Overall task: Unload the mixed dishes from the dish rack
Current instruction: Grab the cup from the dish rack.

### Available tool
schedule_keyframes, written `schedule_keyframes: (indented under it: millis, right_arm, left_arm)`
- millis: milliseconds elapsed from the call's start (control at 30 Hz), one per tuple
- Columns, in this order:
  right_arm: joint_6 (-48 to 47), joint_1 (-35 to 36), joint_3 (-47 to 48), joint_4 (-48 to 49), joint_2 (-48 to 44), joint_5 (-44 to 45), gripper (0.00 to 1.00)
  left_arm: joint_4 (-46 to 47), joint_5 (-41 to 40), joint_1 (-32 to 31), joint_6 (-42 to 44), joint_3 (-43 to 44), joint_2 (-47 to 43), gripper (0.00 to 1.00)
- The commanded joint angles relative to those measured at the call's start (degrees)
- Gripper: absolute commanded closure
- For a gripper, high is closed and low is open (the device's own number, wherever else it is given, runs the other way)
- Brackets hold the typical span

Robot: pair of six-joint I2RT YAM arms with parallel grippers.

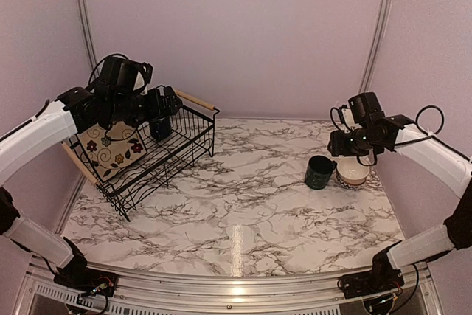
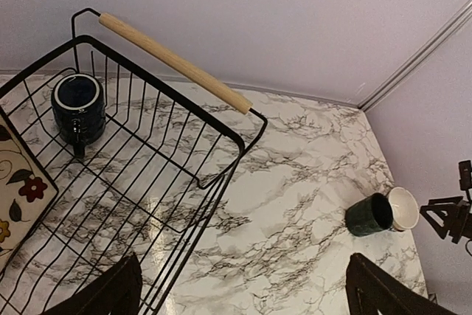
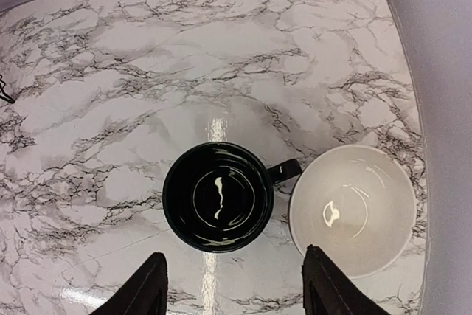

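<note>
I should next move my left gripper toward the upper left of the wrist view and lower it onto the racked dark mug's handle (image 2: 79, 142), which juts free there.
The dish rack (image 1: 186, 154) stands at the left, its wooden handle (image 2: 175, 63) at the back. In it lean the square cream flowered plate (image 1: 110, 149) and a dark mug (image 1: 160, 129), which also shows in the left wrist view (image 2: 78, 107). My left gripper (image 1: 169, 102) hovers above the rack's right end, open and empty (image 2: 243, 296). A second dark mug (image 3: 218, 197) stands upright on the table, with a small bowl (image 3: 352, 209) touching its handle side. My right gripper (image 3: 236, 289) is open and empty above them. The deer plate is out of view.
The marble table (image 1: 243, 189) has walls at the back and both sides. The mug (image 1: 320, 172) and the bowl (image 1: 352, 172) sit at the right, close to the right wall. The rack sits against the left wall.
</note>
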Motion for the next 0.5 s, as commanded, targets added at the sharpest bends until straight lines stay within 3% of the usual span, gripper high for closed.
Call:
schedule_keyframes:
  millis: [0,100,333,467]
  right_arm:
    - [-0.4,0.28,0.1,1.18,-1.99,-2.26,0.4]
    - [-0.47,0.28,0.18,1.03,-2.69,-3.0,0.4]
    - [-0.12,0.3,-0.33,0.25,-4.81,-3.87,0.4]
    - [0.09,0.37,-1.11,0.86,-7.04,-5.33,0.35]
  left_arm:
    - [-14.34,-9.97,1.64,6.06,7.16,7.83,0.01]
    - [-15.77,-13.83,2.66,8.49,11.95,12.77,0.01]
    - [-16.87,-10.7,7.87,8.93,20.37,24.79,0.07]
    - [-16.89,-12.61,9.82,9.56,24.6,31.94,0.08]
